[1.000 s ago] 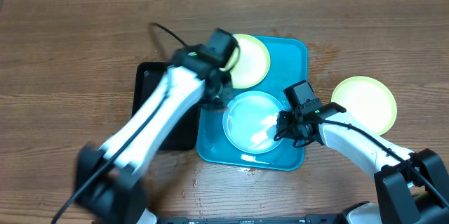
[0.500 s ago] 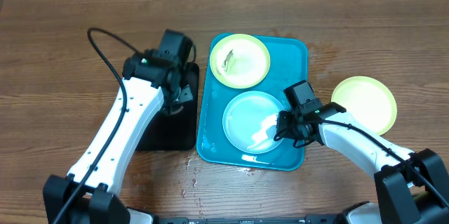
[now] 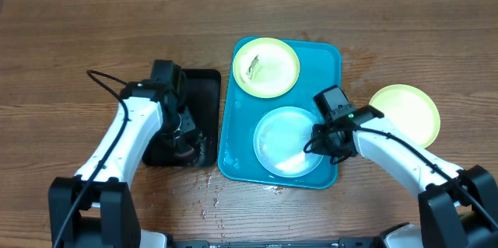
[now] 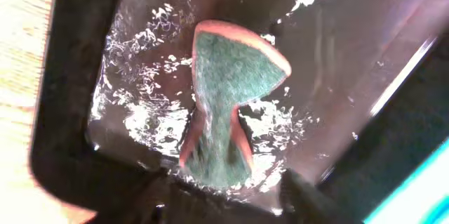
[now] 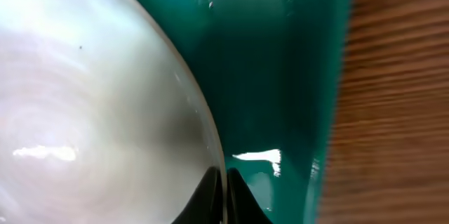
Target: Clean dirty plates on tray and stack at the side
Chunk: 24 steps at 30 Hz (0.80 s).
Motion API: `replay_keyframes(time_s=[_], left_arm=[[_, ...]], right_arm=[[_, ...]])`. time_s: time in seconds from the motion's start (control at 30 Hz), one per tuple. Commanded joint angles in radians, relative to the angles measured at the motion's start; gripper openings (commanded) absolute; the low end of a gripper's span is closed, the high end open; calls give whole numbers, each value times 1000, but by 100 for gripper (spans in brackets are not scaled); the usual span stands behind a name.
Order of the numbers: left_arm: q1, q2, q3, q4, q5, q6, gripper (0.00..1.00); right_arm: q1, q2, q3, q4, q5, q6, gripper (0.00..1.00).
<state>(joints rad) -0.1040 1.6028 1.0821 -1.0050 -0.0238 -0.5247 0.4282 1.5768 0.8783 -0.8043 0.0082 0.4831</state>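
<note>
My right gripper should next go up toward the black tray, then swing across and down onto the yellow-green plate on the tabletop, since that plate already sits aside.
A pale yellow-green plate with dark smears lies at the far end of the turquoise tray. A light blue plate lies at the tray's near end. My right gripper is shut on its right rim, the thin edge pinched between the fingertips. Another yellow-green plate sits on the table right of the tray. My left gripper is low over the black tray, open. A green and orange sponge lies in the water just ahead of its fingers.
The black tray holds shallow water and sits against the turquoise tray's left side. Water drops spot the wooden table near the front of both trays. The left arm's black cable loops over the table.
My left arm swung from the smeared plate to the black tray, came down and opened, leaving the sponge in the water. The light blue plate shifted slightly right and nearer in my right gripper.
</note>
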Motion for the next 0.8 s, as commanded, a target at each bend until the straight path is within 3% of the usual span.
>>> replay_keyframes(time_s=[0.0,0.17,0.27,0.37,0.53,0.6,0.77], left_arm=[[17,-64,96,-45,54,32,61],[28,-149,220,-134,77,54,67],[35,-205,303,-185,77,55,78],[39,-256,383,-231,77,78,81],[39,-336,491,-297,69,84,84],[39,-366,521,-300,69,83,90],[39,-433,554,-304,65,84,100]], right_arm=[[18,-42,124,-49,105,-86,4],[50,-50,302,-147,196,-141,4],[70,-50,377,-141,209,-183,4],[97,-50,423,-104,213,-206,4],[180,-45,444,23,213,-203,4],[235,-33,444,97,241,-203,4],[401,35,444,261,510,-204,4]])
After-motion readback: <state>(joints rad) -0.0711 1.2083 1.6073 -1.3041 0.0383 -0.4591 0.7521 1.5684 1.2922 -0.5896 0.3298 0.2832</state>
